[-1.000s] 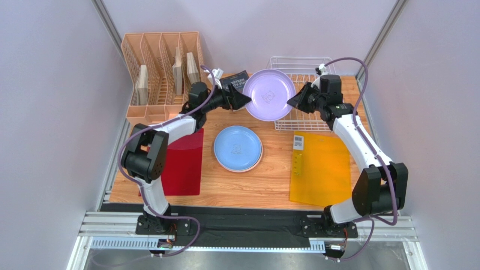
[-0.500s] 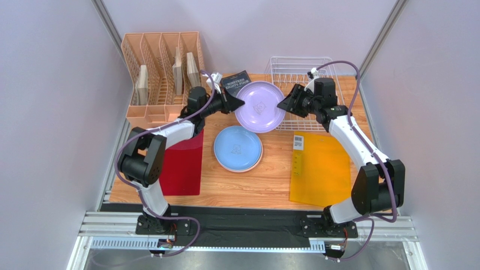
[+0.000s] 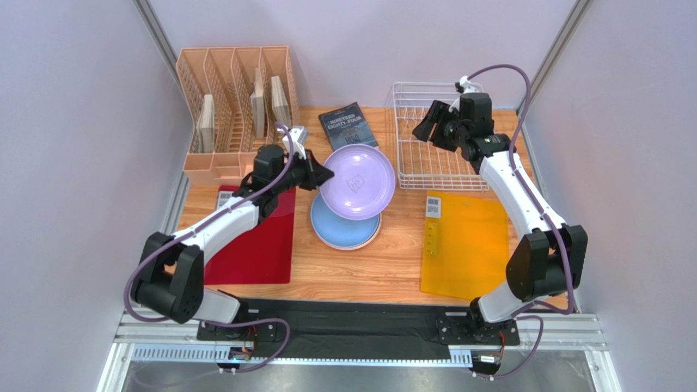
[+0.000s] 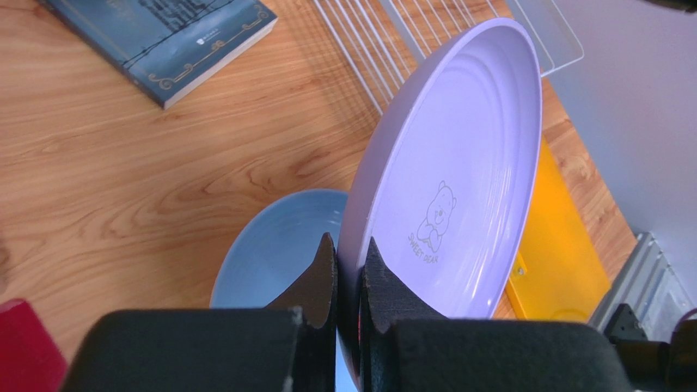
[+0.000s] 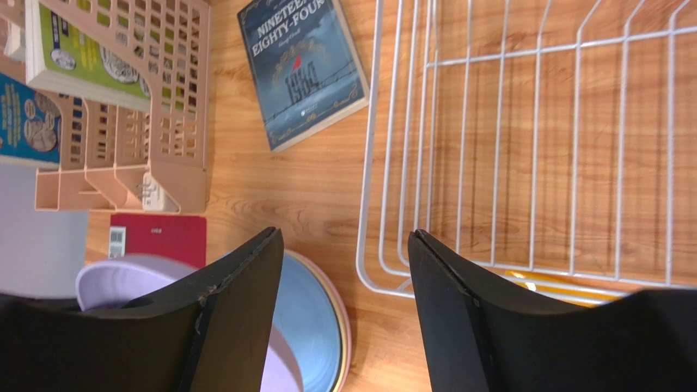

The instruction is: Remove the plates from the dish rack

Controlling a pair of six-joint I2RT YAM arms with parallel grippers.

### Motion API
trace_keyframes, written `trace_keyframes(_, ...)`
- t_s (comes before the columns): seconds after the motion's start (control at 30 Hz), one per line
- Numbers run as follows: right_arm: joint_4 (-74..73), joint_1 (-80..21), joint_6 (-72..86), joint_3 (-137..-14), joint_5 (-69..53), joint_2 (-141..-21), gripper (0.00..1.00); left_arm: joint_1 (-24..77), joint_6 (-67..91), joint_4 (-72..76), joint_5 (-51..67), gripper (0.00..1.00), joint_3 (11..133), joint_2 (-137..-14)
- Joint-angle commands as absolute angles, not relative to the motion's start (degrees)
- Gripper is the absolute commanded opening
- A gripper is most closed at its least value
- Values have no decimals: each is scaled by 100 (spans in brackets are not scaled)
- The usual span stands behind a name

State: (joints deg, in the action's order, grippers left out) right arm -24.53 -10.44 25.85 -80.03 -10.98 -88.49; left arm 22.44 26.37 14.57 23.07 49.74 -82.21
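Note:
My left gripper holds the lavender plate [image 3: 357, 181] past the light blue plate's far edge, so next it will lower the plate and pull it back to the stack's rim.
My left gripper [image 3: 321, 175] is shut on the rim of the lavender plate [image 3: 357, 181]. It holds the plate tilted above the light blue plate [image 3: 344, 230], which tops a stack on the table. In the left wrist view both fingers of the left gripper [image 4: 350, 253] pinch the lavender plate [image 4: 458, 180] over the blue plate [image 4: 262, 261]. My right gripper [image 3: 427, 126] hangs open and holds nothing at the left edge of the white dish rack [image 3: 446, 167]. In the right wrist view the right gripper [image 5: 344, 245] frames the rack [image 5: 532, 122] and the blue plate [image 5: 315, 318], with cream and pink rims showing beneath it.
A peach file organiser [image 3: 237, 106] stands at the back left, with a dark book [image 3: 348, 122] lying beside it. A red folder [image 3: 262, 237] lies under the left arm. A yellow folder [image 3: 466, 245] lies in front of the rack.
The left gripper shut on the lavender plate and carried it forward and left over the blue plate. The right gripper let go, opened and drew back over the rack.

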Motion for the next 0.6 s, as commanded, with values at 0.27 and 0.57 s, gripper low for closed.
trace_keyframes(0.27,-2637,-844,2294,-8973,-589,-9343,63,2250,2321,1239,1723,0,3885,-7682)
trace_keyframes(0.57,-2680,-800,2171,-9000,-475,-9396,64,2250,2154,1178,1565,61,3885,-7892)
